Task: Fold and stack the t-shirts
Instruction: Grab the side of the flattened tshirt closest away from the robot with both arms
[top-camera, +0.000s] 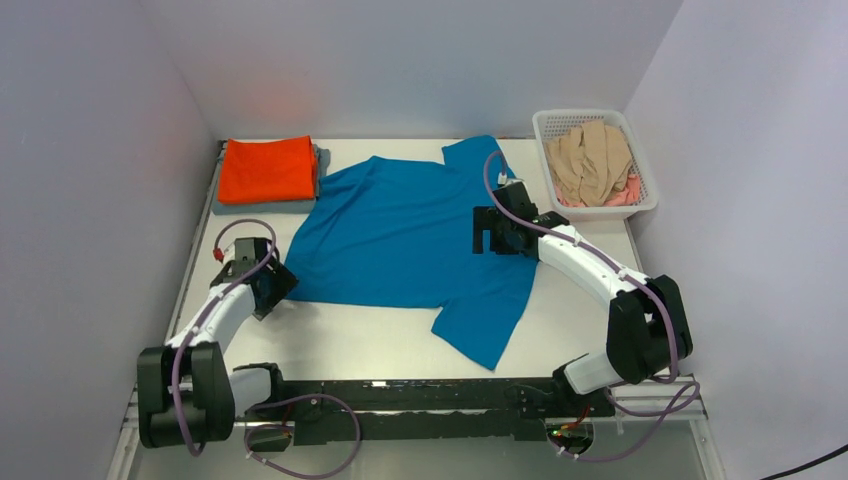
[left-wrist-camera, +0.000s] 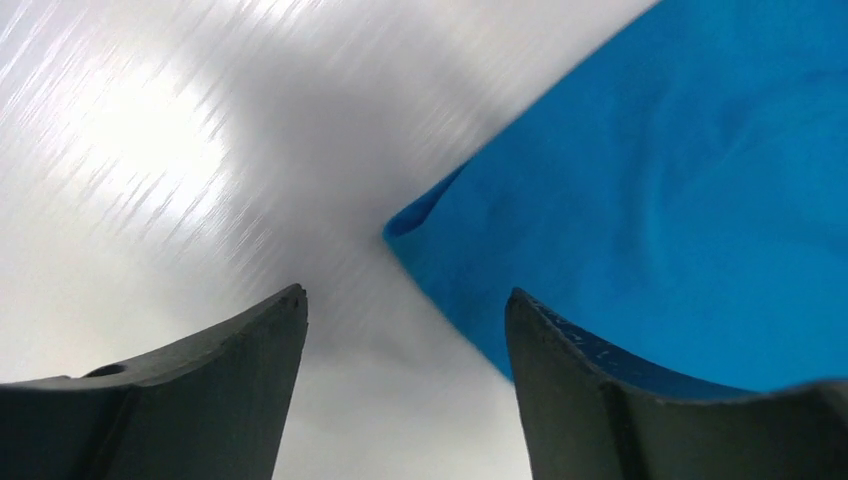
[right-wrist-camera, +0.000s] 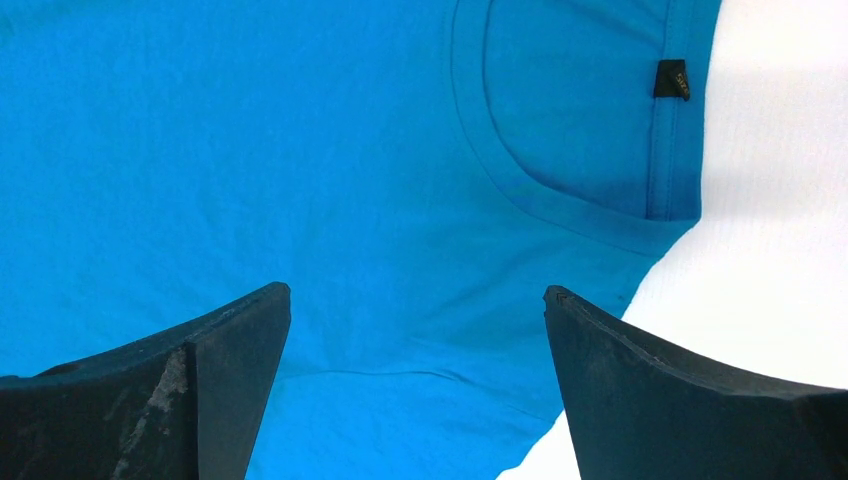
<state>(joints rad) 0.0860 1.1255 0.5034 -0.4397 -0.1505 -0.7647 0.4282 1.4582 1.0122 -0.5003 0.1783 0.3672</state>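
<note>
The near sleeve's tip corner (top-camera: 492, 367) lies below my right gripper and closer to my base, so the gripper moves back and down onto it next.
A teal-blue t-shirt (top-camera: 410, 235) lies spread flat on the white table, collar to the right. My left gripper (top-camera: 272, 288) is open and empty, low at the shirt's near-left hem corner (left-wrist-camera: 405, 222). My right gripper (top-camera: 487, 230) is open and empty above the shirt's collar area (right-wrist-camera: 560, 190). A folded orange t-shirt (top-camera: 268, 168) lies on a folded grey t-shirt (top-camera: 322, 160) at the back left. Beige (top-camera: 592, 160) and pink (top-camera: 625, 193) shirts lie in the basket.
The white lattice basket (top-camera: 646, 205) stands at the back right by the right wall. Grey walls close in the table on the left, back and right. Bare table (top-camera: 350, 335) shows in front of the shirt.
</note>
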